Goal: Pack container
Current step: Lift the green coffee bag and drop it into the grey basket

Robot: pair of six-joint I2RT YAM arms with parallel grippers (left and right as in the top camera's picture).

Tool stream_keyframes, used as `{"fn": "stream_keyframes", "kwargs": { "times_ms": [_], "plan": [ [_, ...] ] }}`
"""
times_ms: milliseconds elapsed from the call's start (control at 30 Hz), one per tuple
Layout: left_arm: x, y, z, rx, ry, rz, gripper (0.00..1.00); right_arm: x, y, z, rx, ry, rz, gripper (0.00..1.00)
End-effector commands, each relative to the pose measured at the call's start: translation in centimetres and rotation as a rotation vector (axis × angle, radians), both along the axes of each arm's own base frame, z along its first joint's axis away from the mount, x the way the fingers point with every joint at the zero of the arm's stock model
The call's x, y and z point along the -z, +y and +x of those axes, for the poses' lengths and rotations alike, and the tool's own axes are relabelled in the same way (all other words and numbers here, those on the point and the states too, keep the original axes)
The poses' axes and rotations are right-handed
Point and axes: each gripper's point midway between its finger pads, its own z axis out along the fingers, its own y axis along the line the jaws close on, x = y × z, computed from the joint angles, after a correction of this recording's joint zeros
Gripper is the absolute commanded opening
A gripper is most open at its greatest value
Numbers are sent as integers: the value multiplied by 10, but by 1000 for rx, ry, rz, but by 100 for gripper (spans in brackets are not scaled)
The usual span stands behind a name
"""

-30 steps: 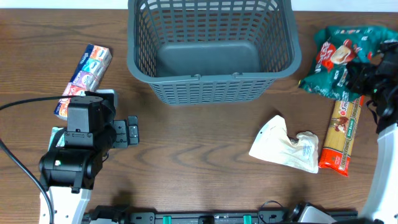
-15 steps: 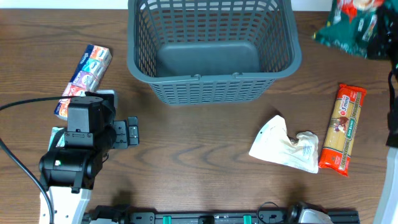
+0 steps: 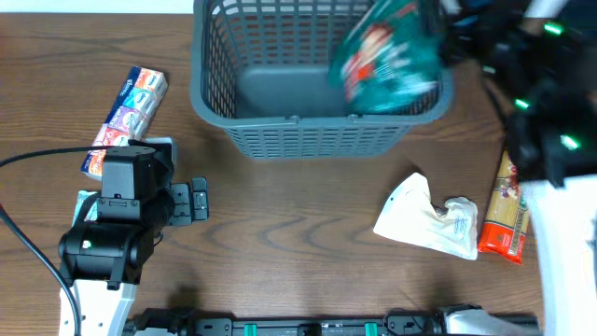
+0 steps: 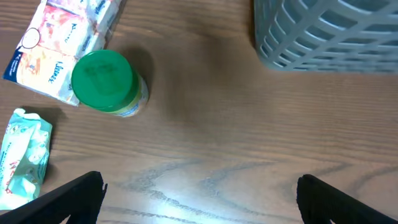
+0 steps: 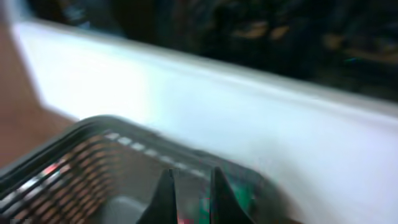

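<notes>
My right gripper needs to lower the green bag over the container, by the container's near side, before it releases the bag.
The dark grey lattice container [image 3: 280, 131] stands at the back middle of the table. My right gripper [image 3: 446, 37] is shut on a green Nescafé coffee bag [image 3: 387, 56], which hangs blurred over the container's right half. In the right wrist view the fingers [image 5: 191, 194] pinch green packaging above the container's rim [image 5: 93, 124]. My left gripper [image 3: 191, 201] is open and empty low over the table at the left; its fingers [image 4: 199, 199] show wide apart in the left wrist view, with the container's corner [image 4: 329, 31] at the top right.
A white crumpled bag [image 3: 429, 219] and an orange spaghetti pack [image 3: 508, 210] lie at the right. A tissue multipack [image 3: 126, 107] lies at the left. The left wrist view shows the multipack [image 4: 56, 43], a green-lidded jar [image 4: 104, 81] and a pale green packet [image 4: 25, 155].
My right gripper lifted the green coffee bag from the table's right side and swung it left over the container. The left arm has not moved.
</notes>
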Motion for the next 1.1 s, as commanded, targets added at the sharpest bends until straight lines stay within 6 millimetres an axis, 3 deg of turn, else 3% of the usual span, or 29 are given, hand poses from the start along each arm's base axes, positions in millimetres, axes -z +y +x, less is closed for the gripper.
{"fn": "stream_keyframes", "kwargs": {
  "times_ms": [0,200,300,400,533,600,667,700,800,933,1067],
  "plan": [
    [-8,2,2,6,-20,16,98,34,37,20,-97,67,-27,1],
    [-8,2,2,6,-20,16,98,82,63,43,-134,171,-42,1],
    [-8,2,2,6,-20,16,99,86,65,45,-135,179,-44,1],
    [-8,2,2,6,-21,16,99,82,51,52,-67,166,-54,1],
    [-8,2,2,9,-21,18,99,67,-4,63,158,179,-11,2],
    [-9,2,3,9,-25,18,99,59,-37,62,258,206,20,31],
    [-9,2,4,8,-29,18,99,55,-76,57,371,265,66,39],
    [-9,1,4,9,-29,17,98,56,-96,52,430,300,90,49],
    [-10,1,4,8,-33,17,99,66,-147,28,571,424,133,99],
    [-12,1,8,8,-50,15,98,96,-196,-17,727,636,183,99],
    [-14,1,10,8,-61,14,99,133,-217,-69,817,879,185,99]
  ]
}}
